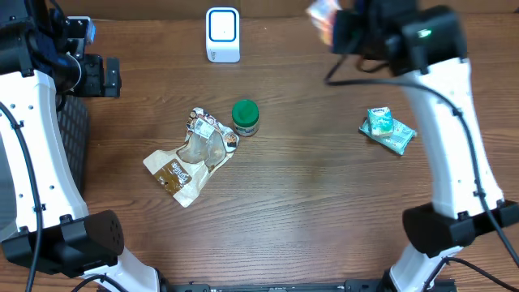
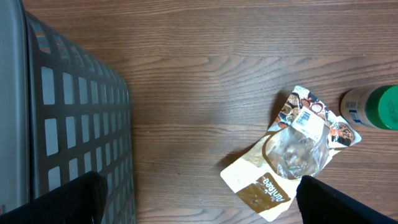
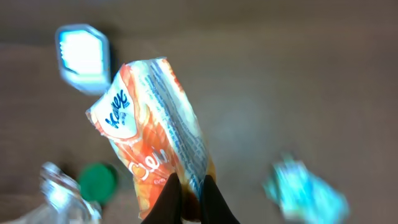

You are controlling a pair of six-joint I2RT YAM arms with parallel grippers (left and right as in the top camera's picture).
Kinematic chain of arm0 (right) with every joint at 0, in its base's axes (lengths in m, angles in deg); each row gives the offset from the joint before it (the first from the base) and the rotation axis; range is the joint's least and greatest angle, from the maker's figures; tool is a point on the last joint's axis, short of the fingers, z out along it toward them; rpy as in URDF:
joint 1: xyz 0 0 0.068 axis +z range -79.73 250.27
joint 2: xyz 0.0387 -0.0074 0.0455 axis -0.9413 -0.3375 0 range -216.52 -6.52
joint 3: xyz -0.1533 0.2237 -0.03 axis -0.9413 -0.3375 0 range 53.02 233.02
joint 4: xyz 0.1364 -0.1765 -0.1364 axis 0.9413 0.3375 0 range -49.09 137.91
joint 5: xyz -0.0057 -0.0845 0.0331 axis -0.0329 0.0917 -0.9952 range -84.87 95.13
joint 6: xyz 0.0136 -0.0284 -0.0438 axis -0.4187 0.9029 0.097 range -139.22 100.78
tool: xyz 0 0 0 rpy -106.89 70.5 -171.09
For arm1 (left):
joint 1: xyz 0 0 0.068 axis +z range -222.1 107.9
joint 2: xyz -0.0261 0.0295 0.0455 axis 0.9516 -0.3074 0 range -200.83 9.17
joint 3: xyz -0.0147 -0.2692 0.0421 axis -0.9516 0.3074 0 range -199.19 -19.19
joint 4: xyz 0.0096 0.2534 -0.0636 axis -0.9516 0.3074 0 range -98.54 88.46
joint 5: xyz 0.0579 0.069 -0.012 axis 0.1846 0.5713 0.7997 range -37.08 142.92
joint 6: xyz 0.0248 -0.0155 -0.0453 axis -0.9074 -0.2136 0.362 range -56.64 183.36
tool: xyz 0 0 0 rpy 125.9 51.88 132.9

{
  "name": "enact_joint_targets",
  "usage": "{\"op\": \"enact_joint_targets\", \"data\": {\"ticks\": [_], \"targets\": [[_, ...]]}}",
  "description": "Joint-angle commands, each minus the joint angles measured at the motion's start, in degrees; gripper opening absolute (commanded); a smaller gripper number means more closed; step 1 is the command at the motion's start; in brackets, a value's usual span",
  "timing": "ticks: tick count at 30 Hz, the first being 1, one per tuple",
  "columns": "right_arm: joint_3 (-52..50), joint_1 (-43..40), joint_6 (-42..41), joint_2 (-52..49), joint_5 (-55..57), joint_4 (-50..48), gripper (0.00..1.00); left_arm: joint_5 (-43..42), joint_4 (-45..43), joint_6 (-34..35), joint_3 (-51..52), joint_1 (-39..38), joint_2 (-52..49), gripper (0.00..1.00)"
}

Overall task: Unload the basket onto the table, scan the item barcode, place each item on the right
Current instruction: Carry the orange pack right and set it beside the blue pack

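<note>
The teal packet lies clear of the scanner and jar, so my right gripper must next go back and down onto it to release the Kleenex pack there.
My right gripper is shut on the lower end of an orange and white Kleenex tissue pack, held high above the table's back, just right of centre. In the overhead view the pack pokes out left of that gripper. The white scanner with a blue-lit face stands at the back centre; in the right wrist view the scanner shows blurred, up and left of the pack. A barcode can be made out on the snack pouch. My left gripper hangs open and holds nothing at the far left.
A dark mesh basket lies along the left edge, under the left gripper's side. A crumpled snack pouch and a green-capped jar lie mid-table. A teal packet lies at the right.
</note>
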Motion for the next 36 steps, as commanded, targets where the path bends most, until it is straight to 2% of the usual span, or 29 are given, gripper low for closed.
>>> {"op": "enact_joint_targets", "data": {"ticks": [1, 14, 24, 36], "targets": [[-1.6, -5.1, -4.3, -3.3, -2.5, 6.0, 0.04, -0.4, -0.1, -1.1, -0.3, 0.2, -0.2, 0.99], [-18.9, -23.9, -4.3, -3.8, -6.4, 8.9, 0.04, -0.4, -0.1, -1.1, -0.3, 0.2, -0.2, 1.0], [-35.5, -27.5, -4.1, -3.8, -5.9, -2.8, 0.04, -0.4, -0.1, -1.1, -0.3, 0.2, -0.2, 1.0], [-38.1, -29.5, -4.3, -3.9, -5.3, -6.8, 0.05, -0.4, -0.1, -1.1, -0.3, 0.2, -0.2, 0.99]]}}
